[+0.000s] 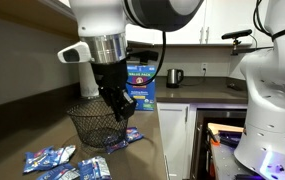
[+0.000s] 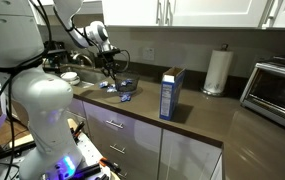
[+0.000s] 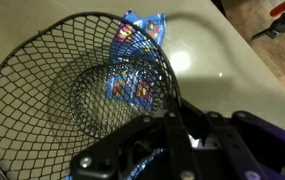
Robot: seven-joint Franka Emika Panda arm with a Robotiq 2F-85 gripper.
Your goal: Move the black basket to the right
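My gripper carries the basket outward next, then lowers over the bare counter near the back wall to release the basket, since blue packets lie beneath it here.
The black basket is a round bowl of black wire mesh, held in my gripper above the dark counter, and shows in both exterior views. It fills the left of the wrist view. My gripper points down at its near-right rim. In the wrist view the rim wire runs in between the two fingers, which sit close together on it. Blue snack packets show through the mesh and beside the rim.
A blue box stands upright behind the basket. Several blue packets lie on the counter in front. A kettle, a paper towel roll and a toaster oven stand further along.
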